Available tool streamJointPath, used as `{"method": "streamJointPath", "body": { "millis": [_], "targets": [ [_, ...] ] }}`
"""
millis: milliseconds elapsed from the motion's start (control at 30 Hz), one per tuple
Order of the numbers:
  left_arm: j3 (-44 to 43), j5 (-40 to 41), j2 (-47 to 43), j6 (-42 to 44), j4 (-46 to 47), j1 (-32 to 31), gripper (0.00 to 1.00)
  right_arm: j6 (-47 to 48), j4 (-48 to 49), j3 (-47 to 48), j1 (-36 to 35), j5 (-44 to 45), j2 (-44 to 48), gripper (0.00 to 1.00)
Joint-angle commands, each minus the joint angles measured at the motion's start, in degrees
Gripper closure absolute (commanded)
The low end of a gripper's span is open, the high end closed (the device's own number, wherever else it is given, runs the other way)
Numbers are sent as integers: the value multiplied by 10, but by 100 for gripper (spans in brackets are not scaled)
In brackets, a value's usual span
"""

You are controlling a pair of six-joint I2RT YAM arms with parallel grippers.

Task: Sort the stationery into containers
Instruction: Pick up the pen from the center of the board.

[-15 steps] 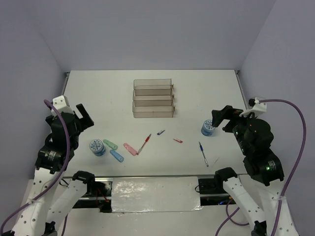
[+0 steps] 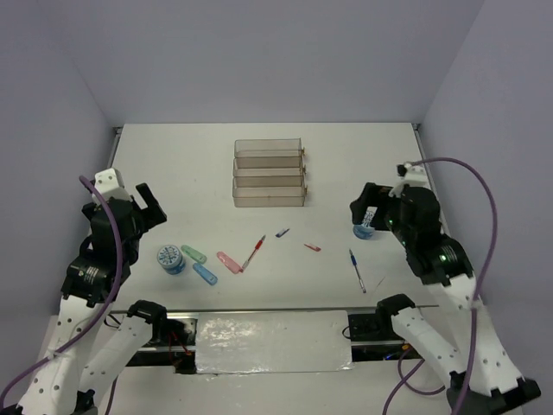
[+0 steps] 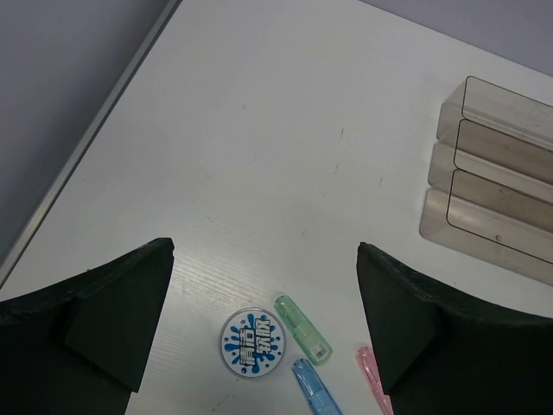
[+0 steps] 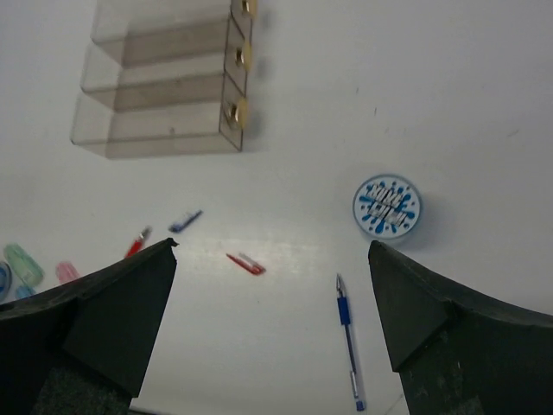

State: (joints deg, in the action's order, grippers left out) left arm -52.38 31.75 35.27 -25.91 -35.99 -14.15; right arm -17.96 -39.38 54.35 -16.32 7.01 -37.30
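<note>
I will next move my right gripper back and down from over the second round tub onto the blue pen's grip (image 2: 353, 260) (image 4: 345, 312), because the bare tabletop on both sides leaves room for my fingers.
The smoky clear containers (image 2: 269, 173) stand at mid-table, also in the left wrist view (image 3: 492, 173) and the right wrist view (image 4: 164, 86). My left gripper (image 2: 147, 207) is open and empty above a blue patterned round tub, a green capsule (image 3: 302, 328), a blue capsule (image 3: 316, 396) and a pink capsule (image 3: 370, 367). My right gripper (image 2: 367, 210) is open and empty, raised over the second round tub, a blue pen (image 4: 347, 337), a red cap (image 4: 246, 263) and a blue cap (image 4: 185, 221). A red pen (image 2: 253, 252) lies near the pink capsule.
The table's metal rim (image 3: 86, 147) runs along the left side. A purple wall closes the back. The arm bases and a shiny plate (image 2: 272, 341) sit at the near edge.
My right arm has swung left and forward, so its gripper now hangs over the right round tub. The left arm has barely moved. Nothing on the table shifted.
</note>
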Motion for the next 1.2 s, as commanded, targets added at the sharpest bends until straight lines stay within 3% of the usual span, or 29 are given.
{"method": "streamJointPath", "body": {
  "millis": [0, 267, 500, 667, 767, 867, 1033, 1167],
  "targets": [
    [1, 3, -5, -5, 14, -3, 1, -10, -25, -40, -24, -39, -83, 0],
    [2, -10, -3, 0, 19, -3, 1, -57, -36, -86, -88, 2, -161, 0],
    [3, -18, -5, 2, 23, -3, 1, -92, -51, -91, -90, 12, -207, 0],
    [3, -26, 7, 6, 27, -5, 1, -164, 3, -148, -88, 34, -232, 1],
    [3, -26, 9, 8, 28, -18, 1, -174, -20, -157, -87, 67, -250, 2],
    [3, -28, 11, 10, 30, -31, 1, -183, -4, -173, -88, 39, -265, 2],
    [3, -29, 10, 12, 32, -43, 1, -208, -13, -177, -87, 92, -301, 3],
    [3, -26, 15, 13, 31, -55, 1, -199, -14, -166, -84, 72, -360, 4]
  ]
}}
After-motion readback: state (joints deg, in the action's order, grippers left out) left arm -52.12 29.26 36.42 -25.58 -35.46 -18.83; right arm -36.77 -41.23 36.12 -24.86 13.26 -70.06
